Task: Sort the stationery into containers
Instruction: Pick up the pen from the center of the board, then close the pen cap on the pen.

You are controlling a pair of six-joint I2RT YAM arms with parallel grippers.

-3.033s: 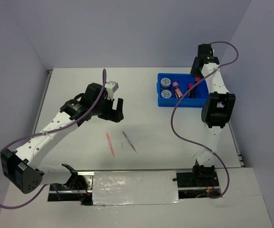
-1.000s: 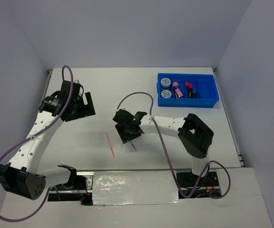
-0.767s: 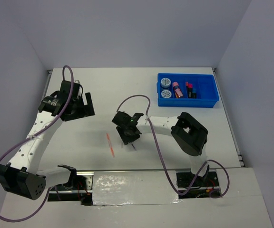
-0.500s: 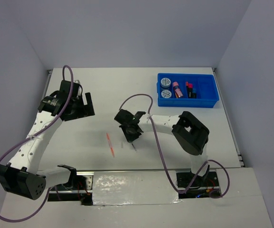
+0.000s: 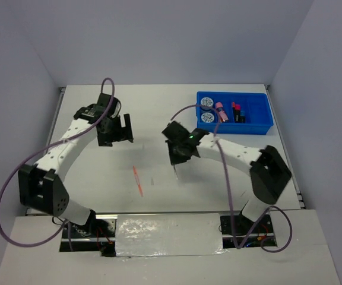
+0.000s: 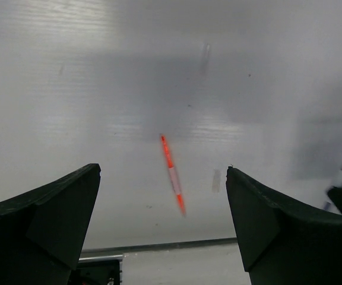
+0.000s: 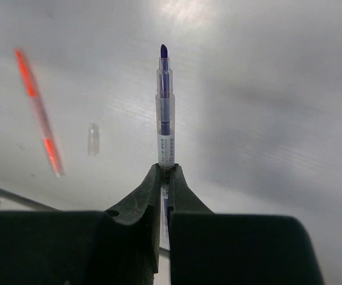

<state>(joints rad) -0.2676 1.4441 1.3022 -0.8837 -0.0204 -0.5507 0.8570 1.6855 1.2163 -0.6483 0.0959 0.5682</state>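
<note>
The left gripper moves down and across onto the farther clear cap (image 5: 143, 146) (image 6: 205, 57) next, since the cap lies below it and to its right in the top view.
My right gripper (image 5: 179, 159) is shut on a thin grey pen (image 5: 175, 171) and holds it above the table's middle. In the right wrist view the pen (image 7: 165, 113), clear-barrelled with a dark violet tip, sticks straight out of the closed right gripper (image 7: 165, 169). An orange pen (image 5: 138, 181) lies on the table, to the left of the held one. My left gripper (image 5: 116, 132) hangs open above and behind the orange pen (image 6: 172, 173), which shows between the wide-open fingers of the left gripper (image 6: 163, 168). The blue tray (image 5: 260, 126) sits at the back right.
The tray holds two tape discs (image 5: 206, 110), a pink cylinder (image 5: 220, 111) and highlighters (image 5: 237, 113). A small clear cap (image 7: 93, 139) lies on the table near the orange pen (image 7: 37, 113). White walls stand behind the table and on both sides.
The right gripper has shut on the grey pen, lifted it off the table and moved right and back. The left arm has swung right, towards the middle.
</note>
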